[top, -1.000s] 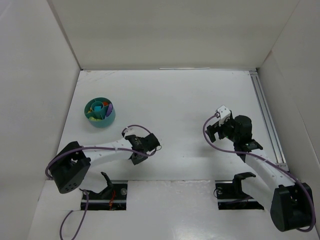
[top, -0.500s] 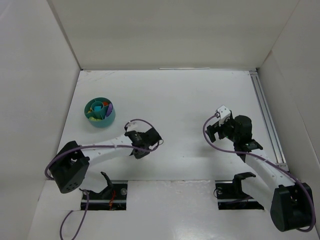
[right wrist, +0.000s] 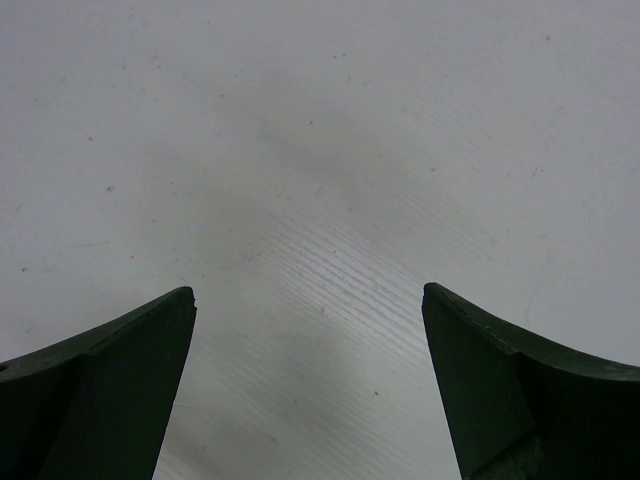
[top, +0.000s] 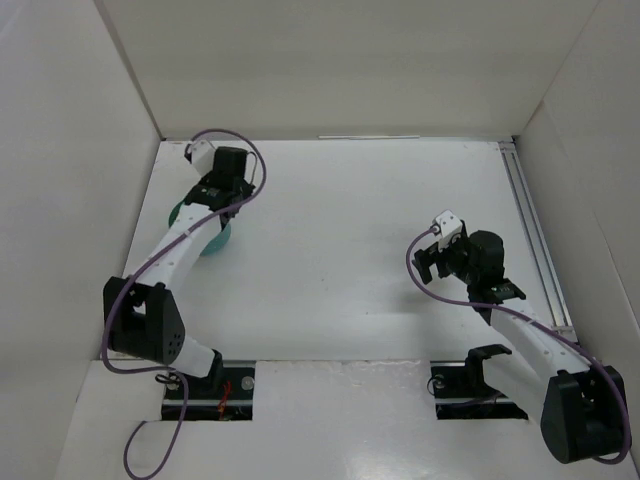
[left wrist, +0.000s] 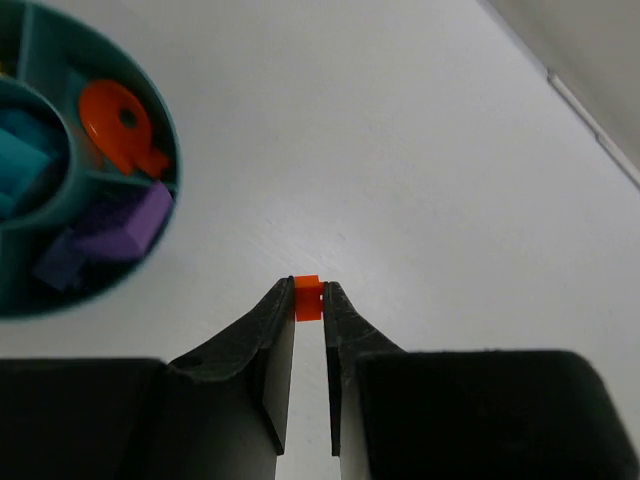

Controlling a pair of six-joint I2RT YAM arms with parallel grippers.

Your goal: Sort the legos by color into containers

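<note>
The colors match, so I need to move my left gripper next over the orange ring piece's compartment (left wrist: 122, 128), which is to its left in the wrist view, and let go of the lego (left wrist: 307, 298) there.
My left gripper (left wrist: 309, 288) is shut on a tiny orange lego (left wrist: 307, 298) held between its fingertips above the table. The teal tub (left wrist: 168, 185) lies to its upper left in the left wrist view, with an orange ring piece (left wrist: 118, 122), purple bricks (left wrist: 110, 232) and cyan pieces (left wrist: 25, 160) in separate compartments. In the top view the left wrist (top: 222, 178) covers most of the tub (top: 214, 241). My right gripper (right wrist: 308, 300) is open and empty over bare table; in the top view it sits at the right (top: 428, 262).
White walls enclose the table (top: 350, 220) on three sides. A metal rail (top: 530, 230) runs along the right edge. The arm bases stand at the near edge.
The left arm swung from the table's near middle up and left to the tub, carrying the orange lego. The right arm has not moved.
</note>
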